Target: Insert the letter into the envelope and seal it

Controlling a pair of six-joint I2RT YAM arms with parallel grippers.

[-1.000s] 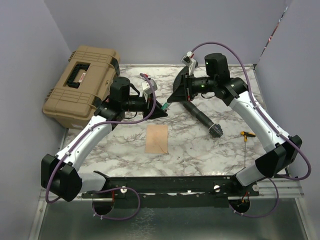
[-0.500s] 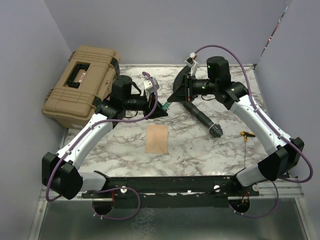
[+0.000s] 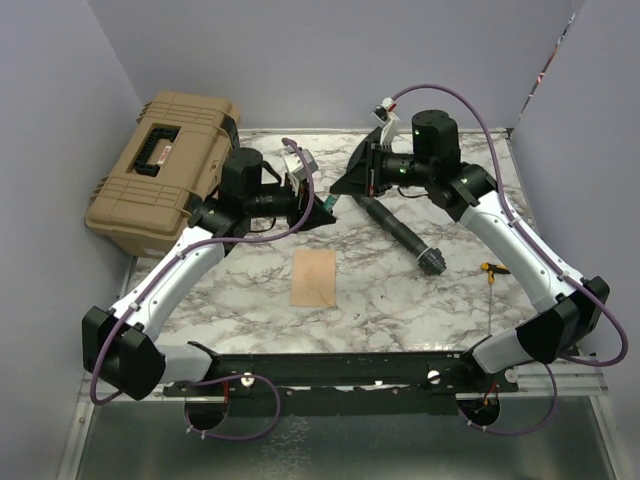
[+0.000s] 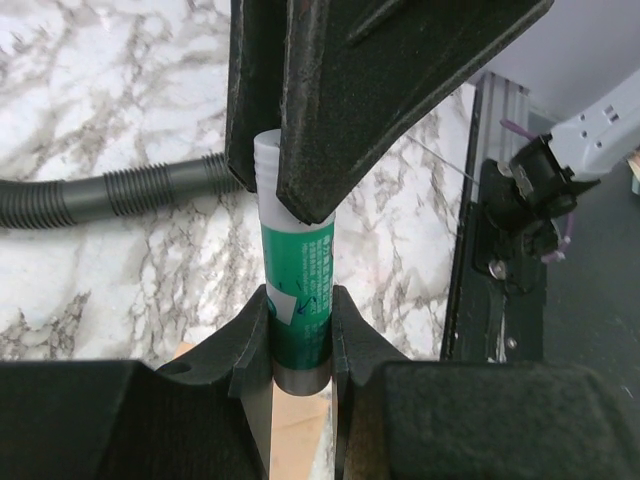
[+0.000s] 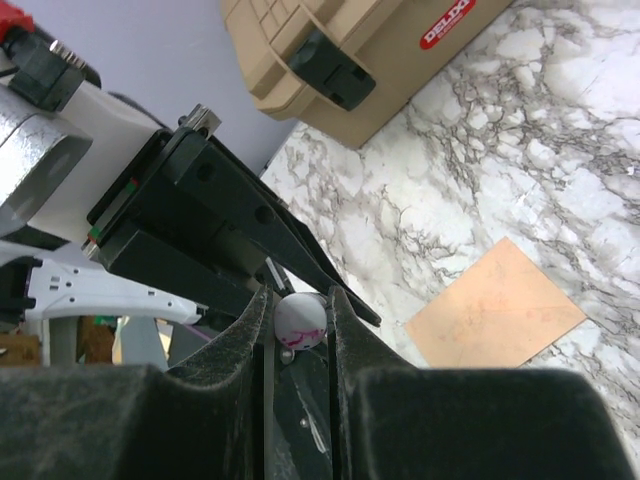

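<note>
My left gripper will first move away from the right gripper and tip downward, to lower the stick beside the black hose, where the marble is empty.
A single kraft-brown envelope [image 3: 313, 278] lies flat and closed on the marble table; it also shows in the right wrist view [image 5: 495, 305], with faint diagonal seams. The letter is not in view. My left gripper [image 3: 320, 214] is shut on a green glue stick [image 4: 298, 300], held in the air behind the envelope. My right gripper [image 3: 337, 190] meets it tip to tip and is shut on the stick's white cap [image 5: 301, 318]. In the left wrist view the right gripper's black fingers [image 4: 330, 100] cover the cap end [image 4: 266, 158].
A tan hard case [image 3: 165, 165] stands at the back left. A black ribbed hose [image 3: 400, 230] lies on the table right of centre. A small yellow tool [image 3: 493, 268] lies near the right edge. Purple walls close in three sides.
The two grippers have stayed close together above the table. The right wrist has turned a little at the glue stick, and the right gripper still grips its cap. The envelope has not moved.
</note>
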